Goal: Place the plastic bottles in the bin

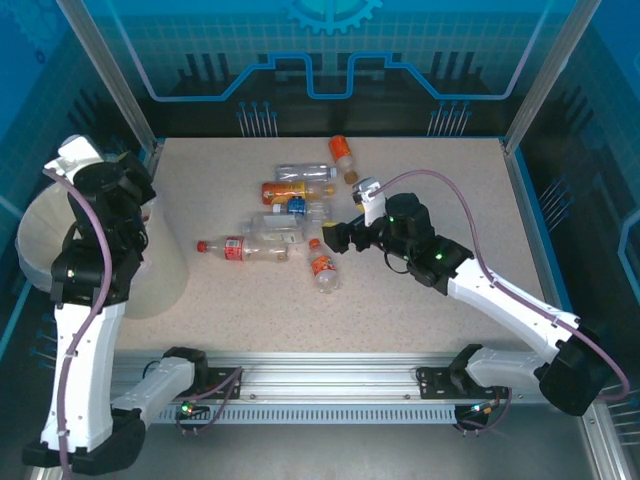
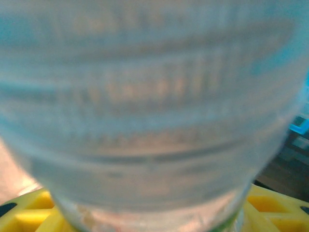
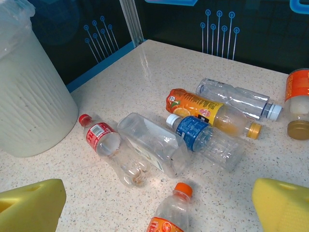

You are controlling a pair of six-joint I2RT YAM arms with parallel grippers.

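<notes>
My left gripper moves down and back into the bin's opening next and releases the clear ribbed bottle inside, since the bottle is still above the bin's rim.
Several plastic bottles lie in a loose cluster mid-table: a red-label one, a clear square one, a blue-label one, an orange juice one and an orange-capped one. My right gripper hangs open just above the orange-capped bottle, yellow fingers wide apart. The cream-white bin stands at the left. Over it, my left gripper is shut on a clear ribbed bottle, seen blurred and very close.
A clear white-capped bottle and an orange-label bottle lie at the back of the cluster. Metal frame posts and blue walls close in the table. Bare tabletop spreads to the right.
</notes>
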